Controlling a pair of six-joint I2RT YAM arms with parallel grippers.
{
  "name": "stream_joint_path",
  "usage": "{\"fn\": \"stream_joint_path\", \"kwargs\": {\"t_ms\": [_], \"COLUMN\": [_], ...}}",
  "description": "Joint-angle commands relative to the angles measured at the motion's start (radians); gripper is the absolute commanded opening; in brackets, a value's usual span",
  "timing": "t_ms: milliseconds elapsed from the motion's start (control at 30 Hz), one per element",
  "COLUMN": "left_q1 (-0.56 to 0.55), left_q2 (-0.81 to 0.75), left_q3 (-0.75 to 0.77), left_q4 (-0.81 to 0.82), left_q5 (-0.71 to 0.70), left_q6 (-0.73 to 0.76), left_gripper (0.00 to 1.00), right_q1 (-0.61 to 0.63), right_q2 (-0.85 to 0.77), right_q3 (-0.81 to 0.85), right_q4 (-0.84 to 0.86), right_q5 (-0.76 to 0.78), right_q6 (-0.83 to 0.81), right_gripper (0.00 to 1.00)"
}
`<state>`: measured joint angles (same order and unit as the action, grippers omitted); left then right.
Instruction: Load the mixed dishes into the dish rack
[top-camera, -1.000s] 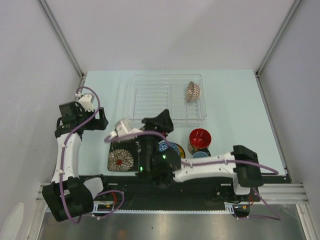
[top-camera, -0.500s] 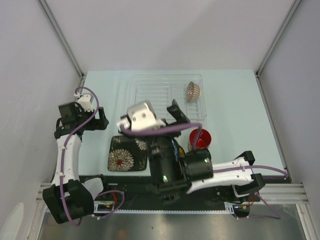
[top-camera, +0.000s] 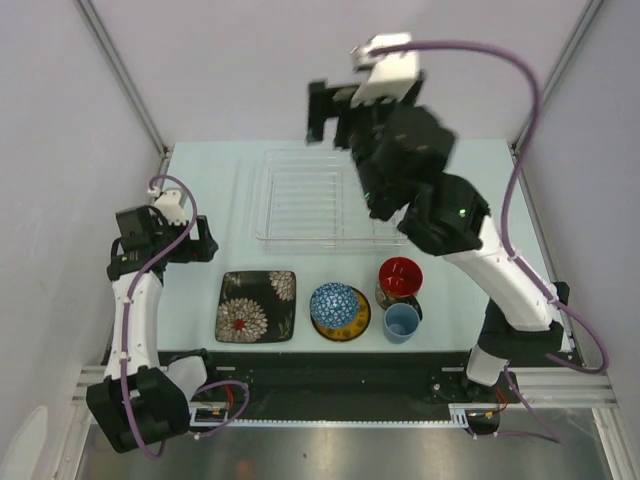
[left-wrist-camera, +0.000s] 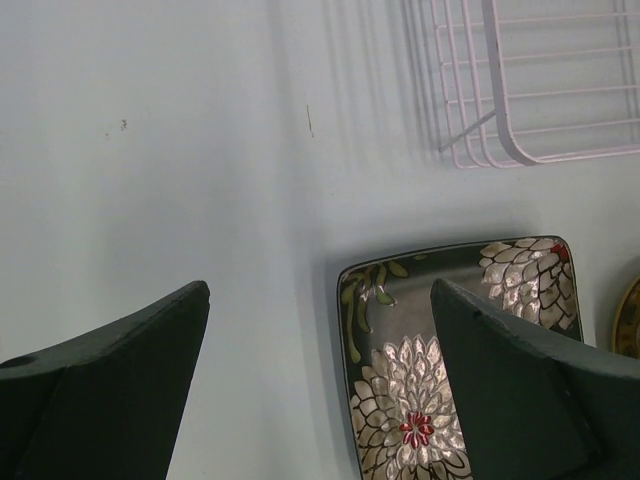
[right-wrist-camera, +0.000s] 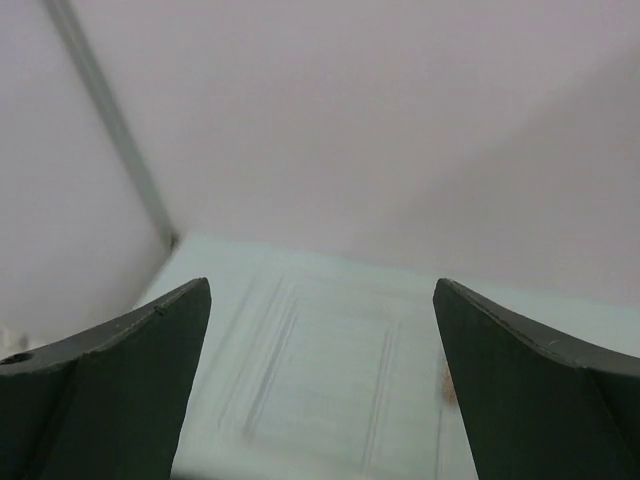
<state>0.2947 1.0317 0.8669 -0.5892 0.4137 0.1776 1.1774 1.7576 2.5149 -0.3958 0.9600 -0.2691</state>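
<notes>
The bowl sits on the saucer. So my right gripper should next come back from the rack and lower onto the blue bowl's rim by the dark mug.
The clear dish rack (top-camera: 300, 195) with its wire grid stands at the table's far middle. Along the near edge lie the black floral plate (top-camera: 257, 306), the blue bowl (top-camera: 336, 303) on the yellow saucer (top-camera: 358, 318), the dark mug with red inside (top-camera: 400, 275) and the light-blue cup (top-camera: 401, 321). My right gripper (top-camera: 322, 112) is open and empty, raised high above the rack's far side. Its wrist view shows the blurred rack (right-wrist-camera: 320, 390) far below. My left gripper (top-camera: 198, 240) is open and empty, left of the plate (left-wrist-camera: 440, 380). The cream-pink bowl is hidden behind my right arm.
The right arm's links (top-camera: 440, 200) arch over the rack's right end. Grey walls with metal corner posts (top-camera: 125, 80) close in the table on three sides. The rack's wire corner (left-wrist-camera: 480, 150) and the saucer's edge (left-wrist-camera: 630, 320) show in the left wrist view.
My right arm has swung up from low over the near dishes to high above the rack, uncovering the blue bowl and saucer. The left arm has not moved.
</notes>
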Motion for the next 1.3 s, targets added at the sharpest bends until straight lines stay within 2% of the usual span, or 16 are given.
{"fn": "stream_joint_path", "kwargs": {"t_ms": [0, 100, 233, 333, 600, 700, 967, 1267], "left_q1": [0.008, 0.009, 0.009, 0.008, 0.008, 0.009, 0.008, 0.008], "left_q2": [-0.058, -0.041, -0.056, -0.044, -0.061, -0.059, -0.044, -0.039], "left_q3": [-0.005, -0.002, -0.019, -0.009, -0.012, -0.016, -0.008, -0.014], "left_q4": [0.023, 0.009, 0.032, 0.026, 0.02, 0.02, 0.028, 0.034], "left_q5": [-0.004, -0.003, -0.001, 0.002, -0.006, -0.01, -0.009, -0.012], "left_q6": [0.028, 0.023, 0.02, 0.016, 0.013, 0.017, 0.011, 0.008], "left_gripper": [0.98, 0.97, 0.97, 0.97, 0.97, 0.97, 0.97, 0.97], "right_q1": [0.005, 0.027, 0.054, 0.064, 0.062, 0.044, 0.005, -0.107], "right_q2": [-0.013, -0.128, -0.263, -0.293, -0.294, -0.296, -0.293, -0.253], "right_q3": [-0.442, -0.82, -1.042, -1.137, -1.223, -1.283, -1.374, -1.413], "right_q4": [-0.572, -0.497, -0.543, -0.557, -0.523, -0.474, -0.404, -0.267], "right_q5": [-0.276, -0.332, -0.36, -0.371, -0.434, -0.496, -0.524, -0.696], "right_q6": [0.641, 0.757, 0.902, 0.944, 0.969, 0.972, 0.961, 0.921], "right_gripper": [0.98, 0.97, 0.92, 0.89, 0.88, 0.83, 0.8, 0.67]}}
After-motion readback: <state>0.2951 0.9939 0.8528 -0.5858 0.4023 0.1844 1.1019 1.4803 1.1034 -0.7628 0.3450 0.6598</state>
